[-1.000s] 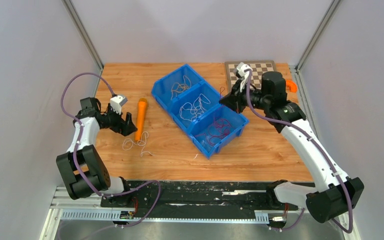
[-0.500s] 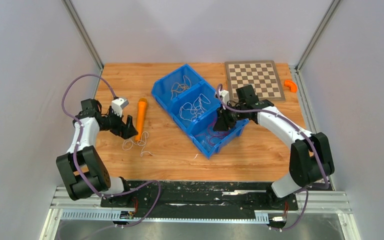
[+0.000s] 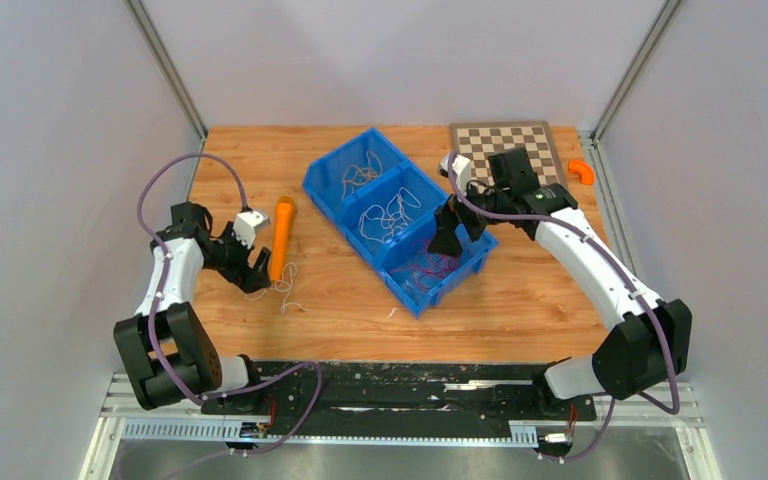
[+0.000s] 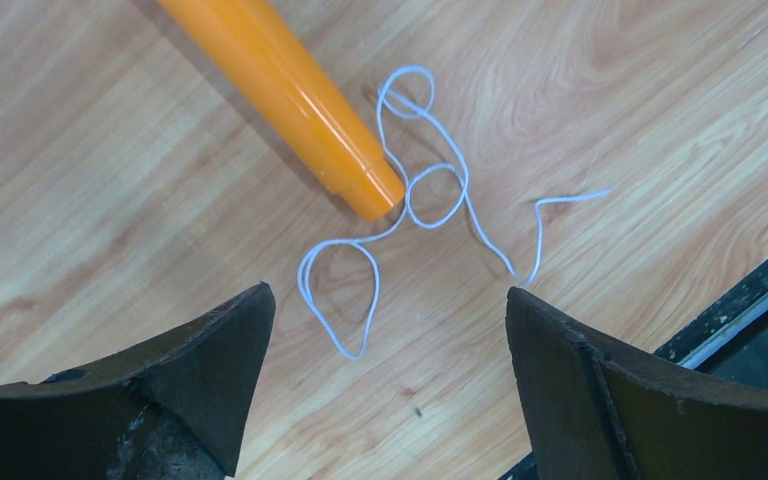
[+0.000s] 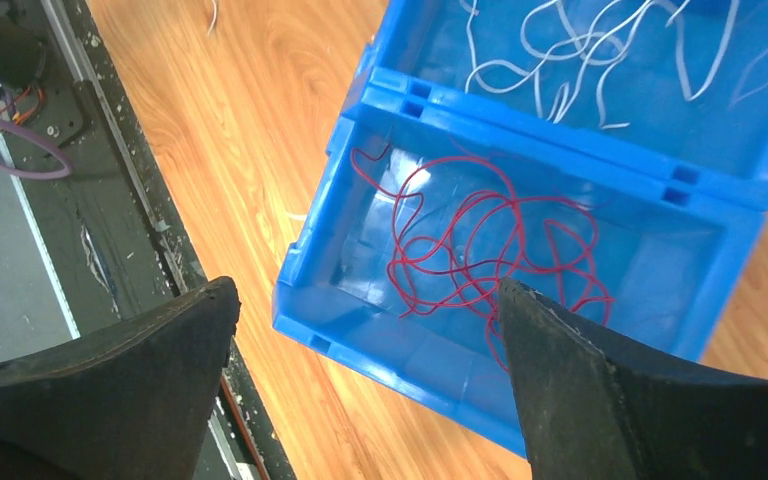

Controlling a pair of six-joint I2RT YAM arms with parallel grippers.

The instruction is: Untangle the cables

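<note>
The white cable's near loop (image 3: 254, 297) (image 4: 353, 353) is below my left gripper, between its open fingers and clear of the orange tube. My left gripper needs to go down onto that loop next.
A loose white cable (image 4: 430, 190) lies looped on the wooden table, touching the tip of an orange tube; it also shows from above as the white cable (image 3: 278, 285). My left gripper (image 4: 388, 290) hovers over it, open and empty; from above, the left gripper (image 3: 256, 262) sits beside the tube. Red cables (image 5: 480, 240) lie tangled in the nearest compartment of the blue bin (image 5: 520, 120). White cables (image 5: 600, 40) fill the middle compartment. My right gripper (image 5: 368, 282) stands open above the near compartment, holding nothing; from above, the right gripper (image 3: 450, 240) is at the bin's right side.
The orange tube (image 3: 282, 235) lies left of the blue bin (image 3: 325, 185). A chessboard (image 3: 520, 150) and a small orange piece (image 3: 582, 172) sit at the back right. A black rail (image 3: 390, 375) runs along the table's front edge.
My right gripper went from shut to open and swung from near the chessboard down over the bin's near compartment. My left gripper shifted slightly towards the white cable.
</note>
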